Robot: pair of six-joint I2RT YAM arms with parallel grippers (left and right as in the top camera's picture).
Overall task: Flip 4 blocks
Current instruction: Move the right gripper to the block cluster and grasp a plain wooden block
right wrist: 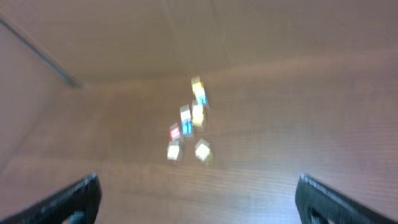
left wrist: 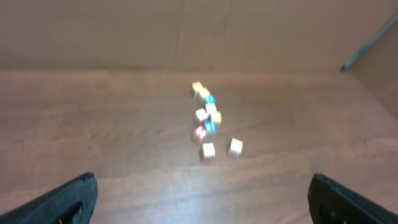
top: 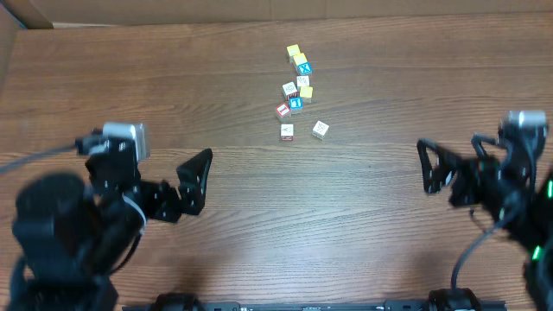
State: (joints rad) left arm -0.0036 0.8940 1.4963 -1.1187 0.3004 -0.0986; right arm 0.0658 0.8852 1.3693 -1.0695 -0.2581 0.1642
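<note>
My right gripper should move outward and left in the overhead view next, then down over the nearer cream cube (top: 320, 130) (right wrist: 203, 150). The tabletop around the cube is bare, so there is room for my fingers.
The blocks lie in a small cluster at the far middle of the table. Two cream picture cubes sit nearest, one (top: 287, 131) beside the other (top: 320, 130). Behind them are a red-framed cube (top: 282, 111) and a white cube (top: 289, 88), mixed with blue and yellow-topped cubes. The left wrist view shows the same cream pair (left wrist: 208, 150) (left wrist: 235, 146), and the right wrist view shows it blurred (right wrist: 173, 150) (right wrist: 203, 150). My left gripper (top: 200, 181) (left wrist: 202, 199) stands open and empty, well short and left of the cluster. My right gripper (top: 425, 168) (right wrist: 198, 196) stands open and empty far to the right.
Yellow-topped cubes (top: 293, 52) (top: 306, 92) and blue cubes (top: 302, 69) (top: 296, 104) sit close among the picture cubes. A cardboard wall (left wrist: 186, 31) rises behind the wooden table (top: 259, 225).
</note>
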